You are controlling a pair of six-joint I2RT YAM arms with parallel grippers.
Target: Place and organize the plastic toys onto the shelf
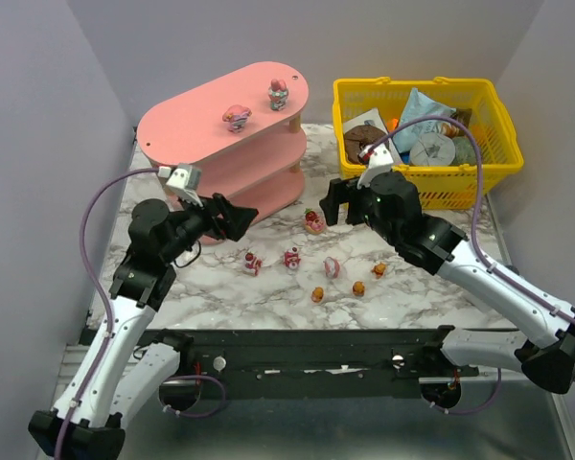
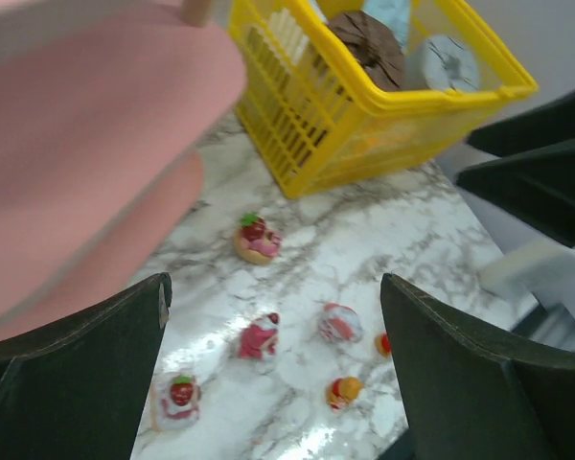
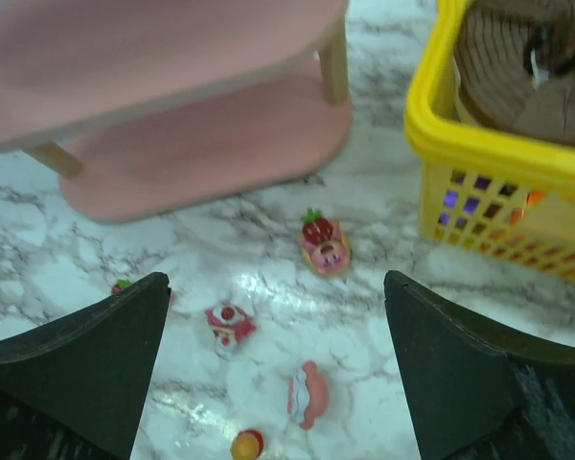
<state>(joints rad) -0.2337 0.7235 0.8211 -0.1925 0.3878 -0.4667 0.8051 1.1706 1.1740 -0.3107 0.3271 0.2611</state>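
The left gripper moves away from the shelf [image 1: 211, 129] and down onto the pink toy by the orange-brown ones next, since bare marble around it leaves finger room.
The pink three-tier shelf [image 1: 211, 129] stands at the back left, with two small toys on its top board, one [image 1: 236, 116] near the middle and one [image 1: 278, 93] toward the right end. Several more tiny toys lie on the marble table: a strawberry piece [image 1: 314, 222], pink-red-white ones [image 1: 252, 263] [image 1: 292, 258] [image 1: 332, 266] and orange-brown ones [image 1: 317, 294] [image 1: 358, 287] [image 1: 379, 269]. My left gripper [image 1: 240, 218] is open and empty beside the shelf's lower boards. My right gripper [image 1: 333, 203] is open and empty just right of the strawberry piece [image 3: 324, 241].
A yellow mesh basket [image 1: 460, 187] with packets and a brown ring stands at the back right, close behind my right arm. Grey walls close in on both sides. The basket [image 2: 297, 144] and the shelf [image 2: 86, 144] also show in the left wrist view.
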